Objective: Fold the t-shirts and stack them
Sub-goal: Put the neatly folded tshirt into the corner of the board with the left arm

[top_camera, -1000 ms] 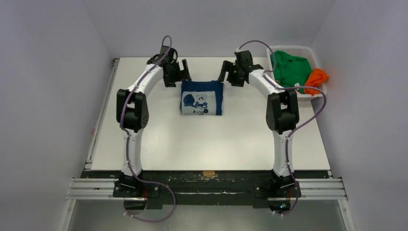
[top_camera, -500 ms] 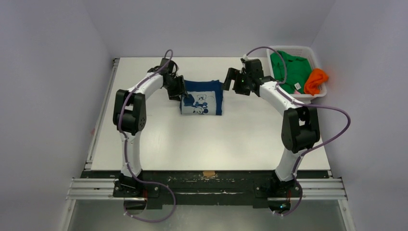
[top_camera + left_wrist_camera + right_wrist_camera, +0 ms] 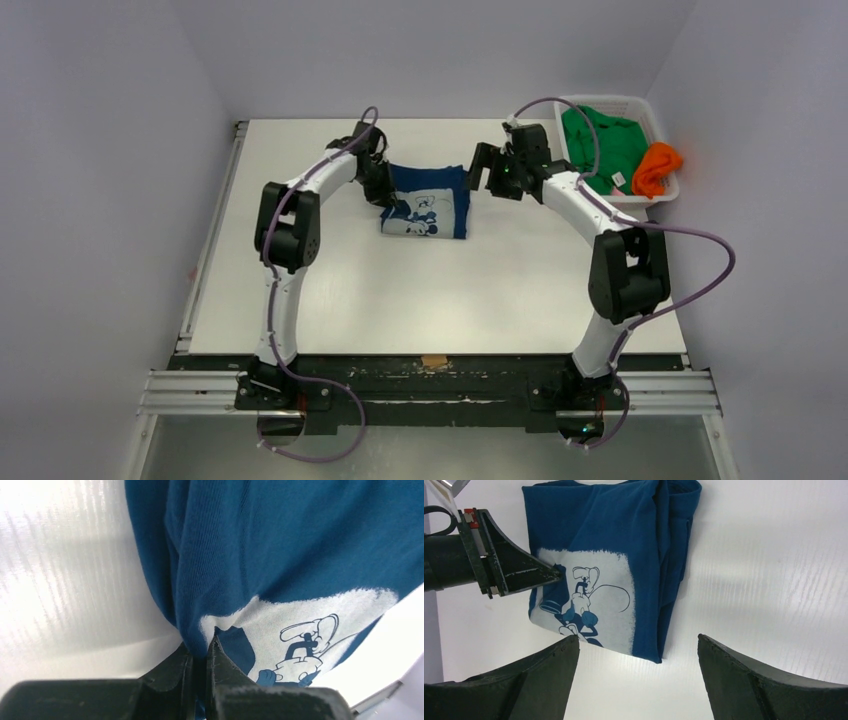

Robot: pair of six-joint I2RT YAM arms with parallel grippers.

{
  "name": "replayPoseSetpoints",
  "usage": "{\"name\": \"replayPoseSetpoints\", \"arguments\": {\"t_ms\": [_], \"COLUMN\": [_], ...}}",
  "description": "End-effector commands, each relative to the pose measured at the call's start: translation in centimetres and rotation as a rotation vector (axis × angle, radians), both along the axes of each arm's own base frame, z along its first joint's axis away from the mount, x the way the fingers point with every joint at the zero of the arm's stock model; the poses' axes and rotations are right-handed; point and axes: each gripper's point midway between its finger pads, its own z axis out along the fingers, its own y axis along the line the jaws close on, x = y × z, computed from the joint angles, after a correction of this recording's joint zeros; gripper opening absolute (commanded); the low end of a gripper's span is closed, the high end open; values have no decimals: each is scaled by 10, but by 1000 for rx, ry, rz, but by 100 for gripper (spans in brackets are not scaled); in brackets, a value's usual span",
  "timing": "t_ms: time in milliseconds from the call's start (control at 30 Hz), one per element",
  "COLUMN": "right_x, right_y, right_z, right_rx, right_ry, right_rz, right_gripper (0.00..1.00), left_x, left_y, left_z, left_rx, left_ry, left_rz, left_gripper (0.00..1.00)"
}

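The dark blue t-shirt will move outward and to the left in the top view next. My left gripper will pull it into the table's far corner, which is empty, and let go of it.
The folded dark blue t-shirt with a pale cartoon print lies at the far middle of the table. My left gripper is shut on its left edge, pinching a fold of blue cloth between the jaws. The right wrist view shows that grip from across the dark blue t-shirt, with the left gripper at the print's edge. My right gripper hovers open just right of the shirt, nothing between its fingers. A green t-shirt and an orange t-shirt lie crumpled in the basket.
The white lattice basket stands at the far right corner of the white table, close to the right arm's elbow. Grey walls close in the table on three sides. A small tan patch sits on the near rail.
My left gripper has moved right onto the blue shirt's left edge and shut on it, nudging the shirt slightly right. The right arm swung its elbow outward, then slowed.
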Motion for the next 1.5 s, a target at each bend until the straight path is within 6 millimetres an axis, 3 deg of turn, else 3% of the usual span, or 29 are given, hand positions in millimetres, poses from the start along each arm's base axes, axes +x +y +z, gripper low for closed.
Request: {"name": "replayPoseSetpoints", "arguments": {"t_ms": [0,100,300,433,700,867,967,1167,1200,1267,1333,1367,1467], "right_x": [-1,2,12,22,34,39,42,48,50,50,50,50,48], "right_y": [-9,-17,-31,-46,-51,-56,-59,-56,-54,-54,-55,-56,-59], "right_z": [24,26,28,24,6,-9,-14,-17,-17,-17,-16,-14,-6], "right_rx": [-27,-63,-123,-188,-264,-305,-324,-316,-313,-315,-320,-321,-318], "right_ry": [-66,-84,-103,-107,-72,-33,-24,-11,-10,-1,-1,-2,-17], "right_rz": [-19,-53,-119,-191,-185,-202,-215,-216,-215,-214,-221,-226,-243], "right_gripper": [87,88,90,91,92,92,92,92,92,92,93,93,94], "left_x": [7,18,37,50,84,107,116,134,136,137,136,135,128], "left_y": [28,71,153,208,304,347,371,398,402,407,410,410,407], "left_z": [16,36,75,86,89,90,101,109,108,108,115,123,158], "left_rx": [192,403,642,726,757,733,737,766,787,817,832,832,815], "left_ry": [-42,-122,-220,-222,-239,-282,-334,-430,-436,-434,-444,-454,-501], "left_rz": [32,72,155,218,301,369,429,432,431,437,453,462,507], "left_gripper": [0,0,0,0,0,0,0,2,13,58,90,99,100]}}
